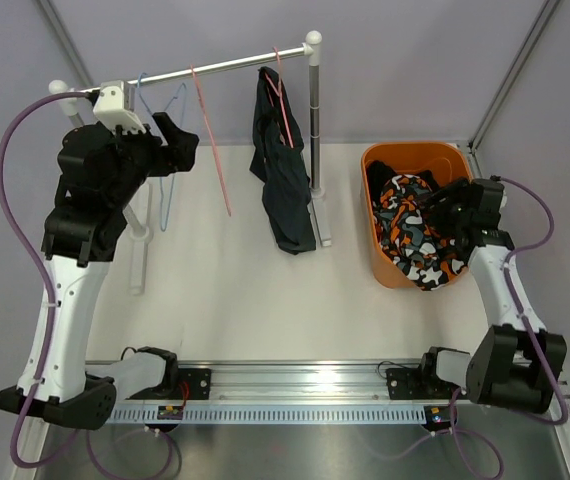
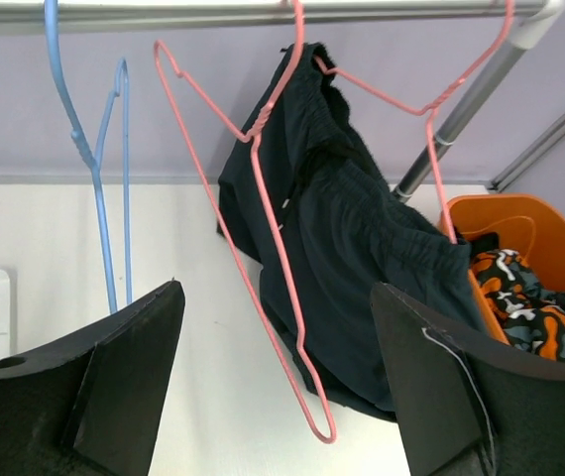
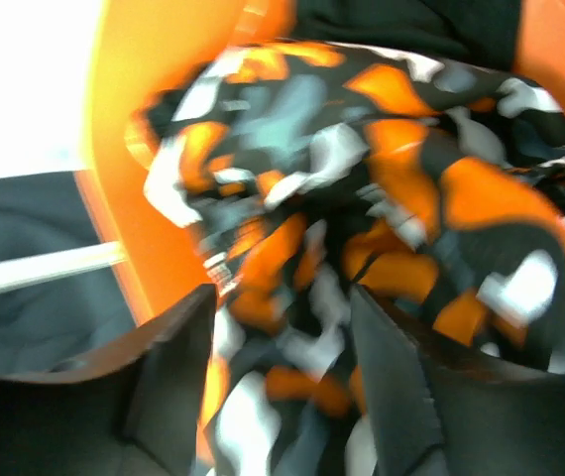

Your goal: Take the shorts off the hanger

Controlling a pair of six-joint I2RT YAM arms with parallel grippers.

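Note:
The shorts-laden hanger's neck (image 1: 280, 84) (image 2: 432, 108) is to the right of my left gripper in the top view, so next I will bring the fingers past the empty hanger onto it.
One pair of black shorts (image 1: 283, 190) hangs from a pink hanger (image 1: 283, 95) on the rack rail; it also shows in the left wrist view (image 2: 362, 248). The camouflage shorts (image 1: 420, 240) lie in the orange basket (image 1: 380, 170) and drape over its near rim. Black fabric (image 3: 401, 20) lies behind them in the basket. My left gripper (image 1: 183, 140) is raised near the rail, open and empty, left of the hung shorts; in its wrist view (image 2: 273, 288) an empty pink hanger (image 2: 273, 248) hangs ahead between the jaws. My right gripper (image 1: 433, 205) is over the basket, jaws open around the camouflage shorts (image 3: 292, 248).
A blue hanger (image 1: 170, 150) and the empty pink hanger (image 1: 215, 160) hang on the rail (image 1: 225, 66) left of the shorts. The rack's upright post (image 1: 315, 120) stands between the shorts and the basket. Pale lavender walls close in behind.

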